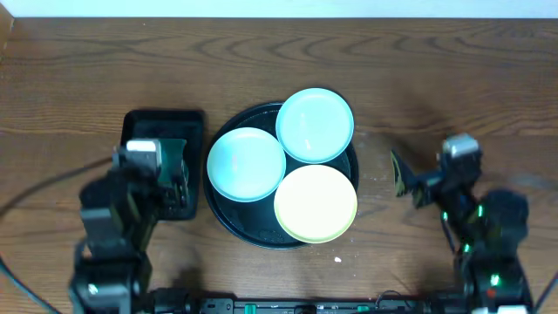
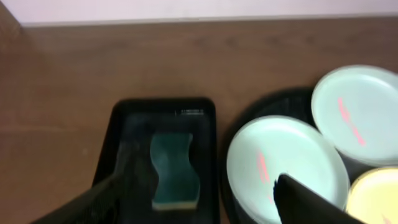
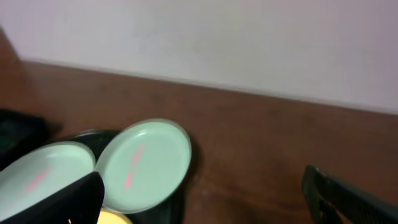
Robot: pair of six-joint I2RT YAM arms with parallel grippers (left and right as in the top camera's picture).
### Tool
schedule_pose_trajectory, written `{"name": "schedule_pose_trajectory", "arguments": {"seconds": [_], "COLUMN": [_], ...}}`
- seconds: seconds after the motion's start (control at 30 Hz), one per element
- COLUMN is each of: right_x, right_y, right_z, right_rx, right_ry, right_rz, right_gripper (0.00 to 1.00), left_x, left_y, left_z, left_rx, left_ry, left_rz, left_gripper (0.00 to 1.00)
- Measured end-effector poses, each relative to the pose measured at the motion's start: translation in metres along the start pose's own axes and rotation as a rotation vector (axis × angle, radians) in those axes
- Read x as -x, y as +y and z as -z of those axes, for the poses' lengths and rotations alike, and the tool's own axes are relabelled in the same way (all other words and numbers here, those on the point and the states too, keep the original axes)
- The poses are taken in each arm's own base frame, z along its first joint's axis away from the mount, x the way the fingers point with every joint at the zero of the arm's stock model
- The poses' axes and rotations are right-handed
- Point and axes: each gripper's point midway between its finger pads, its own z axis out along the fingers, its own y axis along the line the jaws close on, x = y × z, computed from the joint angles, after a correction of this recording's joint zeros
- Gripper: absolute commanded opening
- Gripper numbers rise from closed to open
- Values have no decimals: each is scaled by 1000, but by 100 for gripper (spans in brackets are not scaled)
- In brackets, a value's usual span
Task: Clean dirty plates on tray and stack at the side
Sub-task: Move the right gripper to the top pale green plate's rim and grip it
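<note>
The nearer mint-green plate's rim by the yellow plate is below my right gripper and to its left in the overhead view. My right gripper needs to swing over and lower to that rim next.
Three plates lie on the round black tray (image 1: 228, 212): a mint-green plate (image 1: 246, 163) at the left, a mint-green plate (image 1: 315, 125) at the back, a pale yellow plate (image 1: 316, 203) at the front. Both mint plates carry a pink streak in the wrist views (image 2: 286, 165) (image 3: 144, 163). My left gripper (image 1: 166, 174) is open and empty above the green sponge (image 2: 173, 168) in the rectangular black tray (image 2: 205, 112). My right gripper (image 1: 410, 179) is open and empty over the bare table right of the round tray.
The rectangular black tray (image 1: 139, 122) stands left of the round tray. A small white speck (image 1: 338, 258) lies on the wooden table in front of the round tray. A pale wall runs behind the table's far edge.
</note>
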Motion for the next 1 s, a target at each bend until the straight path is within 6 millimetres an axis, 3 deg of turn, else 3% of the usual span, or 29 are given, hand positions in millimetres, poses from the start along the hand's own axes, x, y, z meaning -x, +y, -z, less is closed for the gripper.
{"name": "schedule_pose_trajectory", "arguments": {"seconds": [0.13, 0.33, 0.37, 0.4, 0.63, 0.77, 0.83, 1.0], "right_x": [4, -1, -6, -5, -17, -24, -28, -50], "right_y": [1, 2, 3, 1, -3, 12, 19, 66], "right_z": [-27, -59, -61, -66, -110, -128, -134, -145], "right_rx": [58, 118, 129, 130, 176, 278, 299, 308], "right_ry": [174, 463, 561, 577, 652, 651, 660, 759], "right_rz": [-63, -176, -209, -214, -278, -354, -386, -425], "right_gripper": [99, 99, 99, 99, 99, 78, 73, 58], "left_x": [18, 23, 24, 25, 12, 8, 4, -1], "left_y": [1, 1, 2, 2, -2, -3, -3, 1], "left_z": [-1, -10, -17, -20, -57, -72, -76, -82], "left_rx": [-9, -26, -30, -31, -70, -80, -81, -56], "left_ry": [142, 426, 481, 495, 617, 641, 660, 681], "left_rz": [15, 59, 65, 67, 92, 97, 99, 118], "left_gripper": [76, 76, 81, 92, 92, 92, 92, 92]}}
